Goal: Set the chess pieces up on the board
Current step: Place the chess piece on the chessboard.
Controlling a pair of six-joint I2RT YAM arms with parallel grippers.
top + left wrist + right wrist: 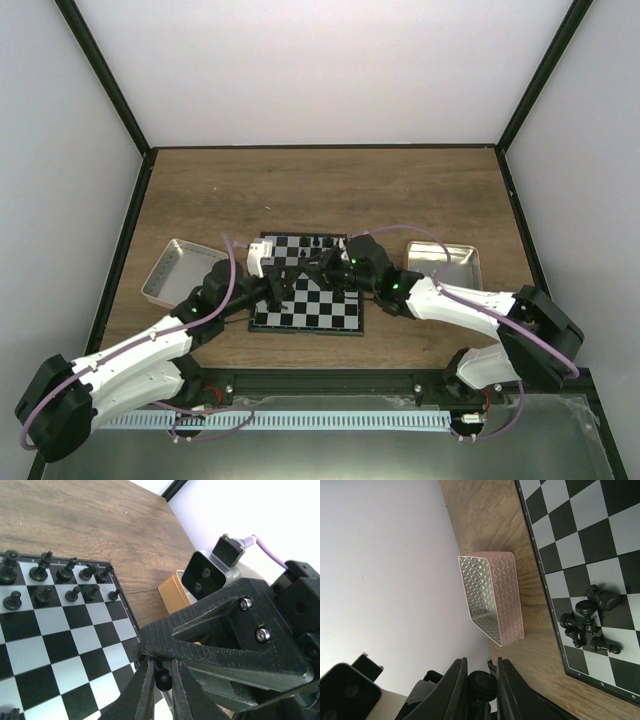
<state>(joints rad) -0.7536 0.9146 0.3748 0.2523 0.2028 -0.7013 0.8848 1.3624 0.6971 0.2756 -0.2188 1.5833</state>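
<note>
The left gripper will next carry the small piece outward, turn downward and lower it for release onto the empty square (291,253) beside the front row, because that row stops short.
The board (300,312) lies mid-table, and both grippers meet above it. In the left wrist view a small black chess piece (163,679) hangs from the tip of my right gripper's fingers (215,645). My left gripper (162,661) is shut around its round head. In the right wrist view the same piece's base (482,684) sits clamped in my right gripper (482,664). Two rows of black pieces (55,580) stand upright along one board edge (125,605). A small heap of black pieces (590,625) lies near a corner of the board (555,580).
A pink tray (492,595) stands off the board's left side (180,272). A tan tray (172,592) sits to the right (445,262). Bare wooden table (320,190) stretches behind the board. Black frame rails edge the table.
</note>
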